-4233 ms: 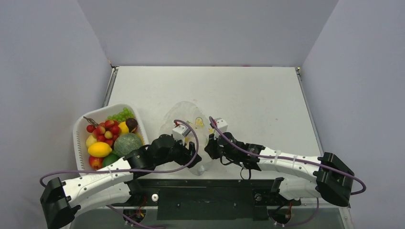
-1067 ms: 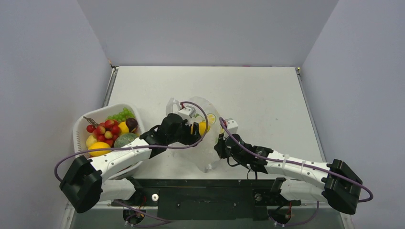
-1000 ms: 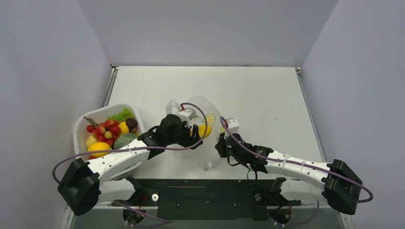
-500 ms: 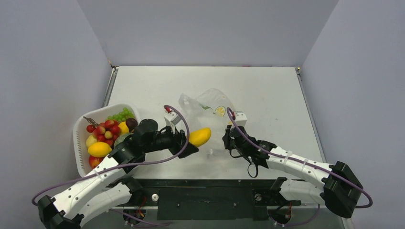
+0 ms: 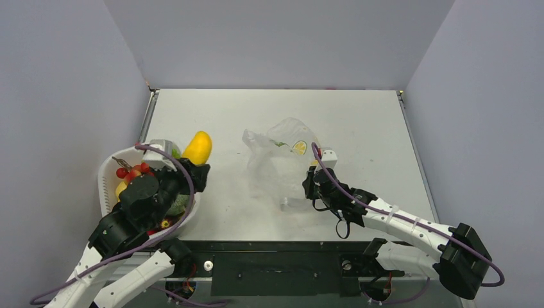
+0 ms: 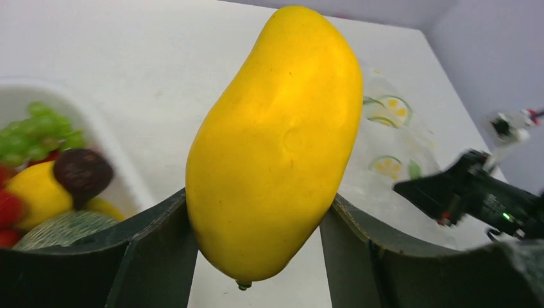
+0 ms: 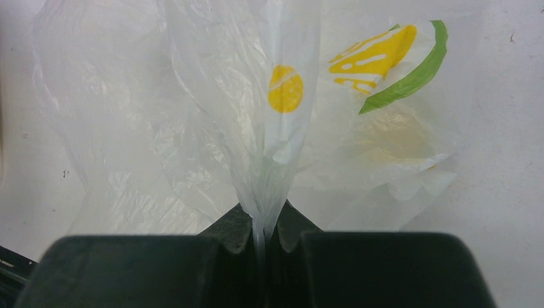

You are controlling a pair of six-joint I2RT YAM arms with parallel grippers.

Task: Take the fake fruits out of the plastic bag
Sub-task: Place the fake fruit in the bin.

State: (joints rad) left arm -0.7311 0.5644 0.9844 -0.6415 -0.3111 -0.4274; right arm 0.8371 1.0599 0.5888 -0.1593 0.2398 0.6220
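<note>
The yellow mango point(image 5: 197, 147) still hangs past the basket's rim, so next my left gripper will swing left in the top view and lower over the basket's fruits.
My left gripper point(image 5: 192, 165) is shut on a yellow mango point(image 5: 197, 147), held in the air over the right rim of the white basket point(image 5: 110, 168). In the left wrist view the mango point(image 6: 276, 135) fills the gap between both fingers point(image 6: 160, 250). The transparent plastic bag point(image 5: 277, 160), printed with lemon slices, lies crumpled on the table's middle. My right gripper point(image 5: 310, 185) is shut on a bunched fold of the bag point(image 7: 269, 154), pinched between the tips. No fruit shows inside the bag.
The basket holds several fruits: green grapes point(image 5: 151, 156), red berries point(image 5: 128, 173), a lemon point(image 6: 32, 186), a green melon point(image 6: 64, 228) and a dark fig point(image 6: 80, 173). Grey walls close the table on three sides.
My left gripper pulled the mango out of the bag and swung it left to the basket. The bag slumped and shifted right with my right gripper still pinching it.
</note>
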